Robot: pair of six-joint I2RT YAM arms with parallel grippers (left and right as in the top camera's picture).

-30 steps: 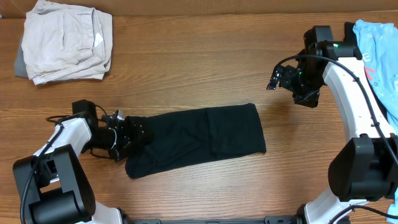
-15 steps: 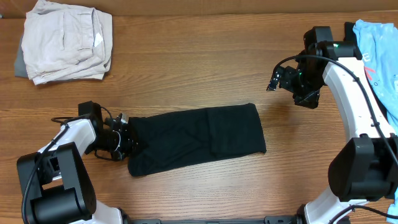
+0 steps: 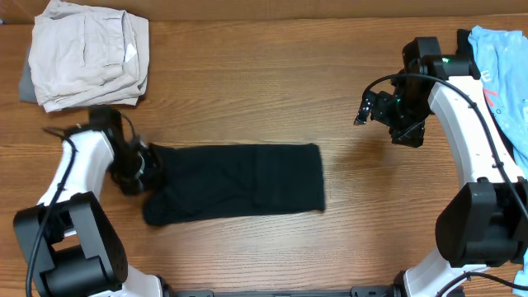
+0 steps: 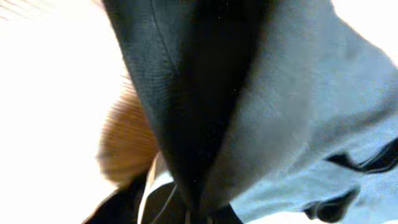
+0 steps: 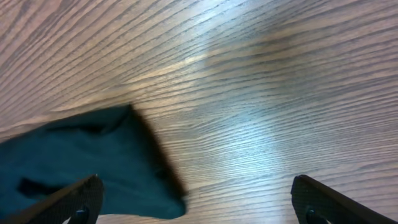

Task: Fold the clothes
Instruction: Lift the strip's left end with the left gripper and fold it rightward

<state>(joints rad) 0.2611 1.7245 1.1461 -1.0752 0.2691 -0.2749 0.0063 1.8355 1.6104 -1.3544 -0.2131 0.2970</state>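
My left gripper will next raise the held end of the T-shirt over the folded T-shirt and lower it toward the T-shirt's opposite end [image 3: 307, 178], because the folded T-shirt is still long.
The clothes, a black T-shirt [image 3: 239, 181], lie folded into a long band across the table's middle. My left gripper [image 3: 142, 167] is shut on the band's left end. In the left wrist view dark cloth [image 4: 205, 93] fills the frame and runs down into the closed jaws of the left gripper [image 4: 196, 214]. My right gripper [image 3: 371, 109] hovers open above bare wood to the right of the shirt. In the right wrist view the shirt's corner [image 5: 81, 155] lies at lower left, and nothing sits between the spread fingers [image 5: 74, 199] of the right gripper [image 5: 199, 202].
A beige folded garment [image 3: 87, 54] lies at the back left corner. A light-blue shirt with red print [image 3: 503, 66] is heaped at the right edge, behind the right arm.
My left gripper has shut on the shirt's left end and pulled it left and slightly back, so the whole band has slid left. The right arm has stayed put.
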